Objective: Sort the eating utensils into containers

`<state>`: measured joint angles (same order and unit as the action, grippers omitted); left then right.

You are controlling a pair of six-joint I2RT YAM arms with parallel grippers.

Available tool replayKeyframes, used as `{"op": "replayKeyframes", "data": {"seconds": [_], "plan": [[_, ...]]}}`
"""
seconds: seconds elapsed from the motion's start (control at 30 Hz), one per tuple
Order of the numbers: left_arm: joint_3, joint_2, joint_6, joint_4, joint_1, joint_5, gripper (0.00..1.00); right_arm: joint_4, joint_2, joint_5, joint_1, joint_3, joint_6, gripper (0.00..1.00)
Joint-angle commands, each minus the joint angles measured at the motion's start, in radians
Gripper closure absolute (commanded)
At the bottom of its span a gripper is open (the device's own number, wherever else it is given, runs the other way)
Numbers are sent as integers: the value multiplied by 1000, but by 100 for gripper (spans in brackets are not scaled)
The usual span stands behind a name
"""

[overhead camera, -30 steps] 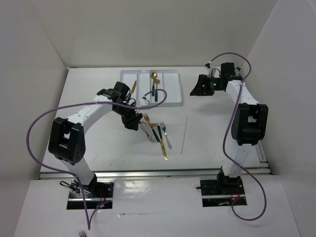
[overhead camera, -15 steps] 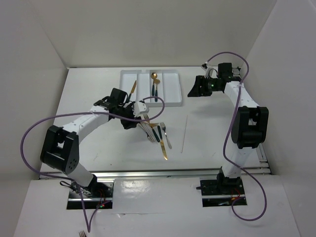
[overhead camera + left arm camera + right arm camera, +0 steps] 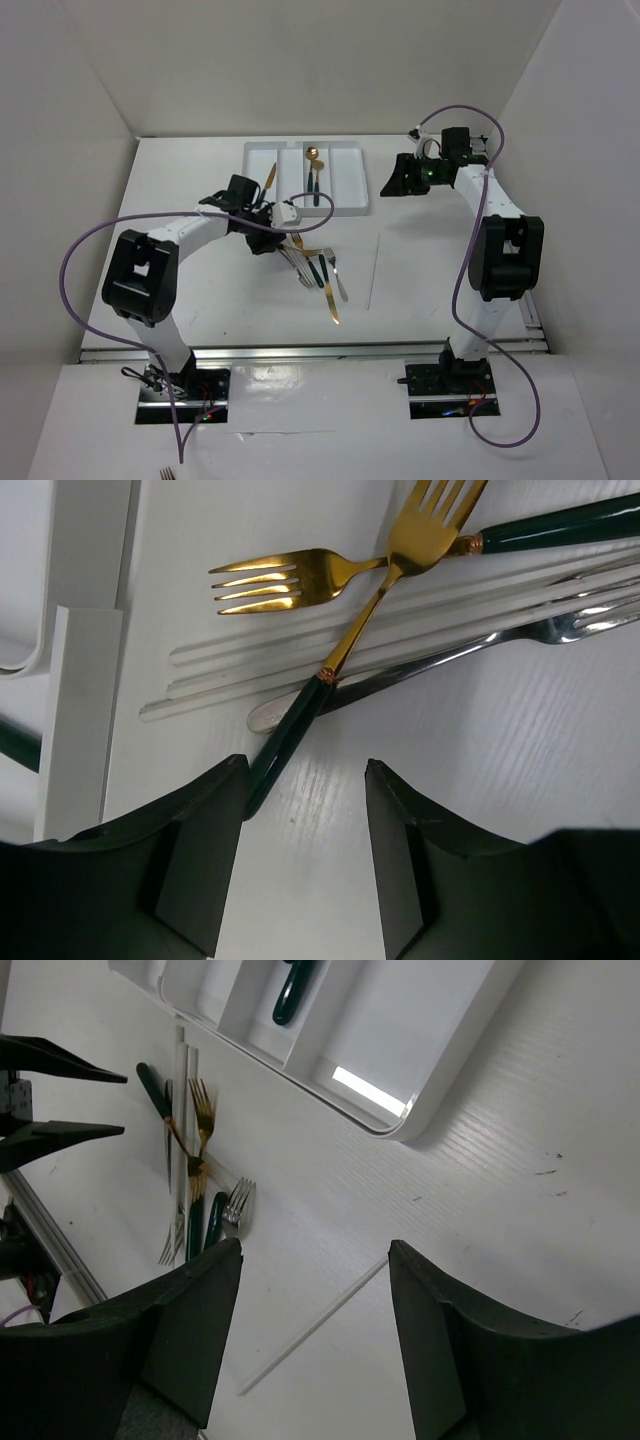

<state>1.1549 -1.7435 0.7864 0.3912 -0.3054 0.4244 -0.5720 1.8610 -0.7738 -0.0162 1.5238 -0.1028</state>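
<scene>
Next, my left gripper lowers its open fingers astride the gold fork's teal handle end (image 3: 277,758) below and closes, since that end sticks out clear of the pale sticks.
Several utensils lie in a loose pile (image 3: 318,268) on the table in front of the white tray (image 3: 352,188): gold forks with teal handles, silver pieces and pale sticks. My left gripper (image 3: 268,240) is open and empty at the pile's left end. In the left wrist view its fingertips (image 3: 305,780) stand apart over bare table, a teal fork handle (image 3: 288,742) beside the left finger. A gold fork (image 3: 275,578) and pale sticks (image 3: 330,650) lie beyond. My right gripper (image 3: 393,181) is open and empty, beside the tray's right end. The tray holds a teal-handled gold spoon (image 3: 314,175) and a gold knife (image 3: 270,177).
A single pale stick (image 3: 372,270) lies apart, right of the pile; it also shows in the right wrist view (image 3: 315,1325). The tray's near corner (image 3: 400,1125) and the pile (image 3: 192,1175) show there too. White walls close in the table on three sides.
The left arm's elbow swung outward and came back while its gripper stayed at the pile's left end, shifting slightly. The right gripper edged a little left. No utensil moved.
</scene>
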Motion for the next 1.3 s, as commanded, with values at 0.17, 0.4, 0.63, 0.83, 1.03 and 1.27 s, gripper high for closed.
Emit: {"op": "replayKeyframes", "data": {"seconds": [0.17, 0.4, 0.63, 0.83, 1.03, 1.27], "plan": [[57, -56, 39, -41, 6, 43, 37, -14, 7, -1, -1, 30, -18, 32], [89, -106, 60, -22, 15, 43, 37, -34, 36, -1, -10, 51, -18, 32], [89, -137, 70, -32, 25, 43, 40, -43, 47, -1, -19, 70, -18, 32], [71, -157, 79, -32, 25, 54, 64, -43, 56, -1, -28, 70, -18, 32], [49, -157, 51, -54, 25, 63, 72, -43, 66, -1, -28, 79, -18, 32], [14, -102, 14, -66, 25, 63, 100, -43, 66, -1, -28, 79, -18, 32]]}}
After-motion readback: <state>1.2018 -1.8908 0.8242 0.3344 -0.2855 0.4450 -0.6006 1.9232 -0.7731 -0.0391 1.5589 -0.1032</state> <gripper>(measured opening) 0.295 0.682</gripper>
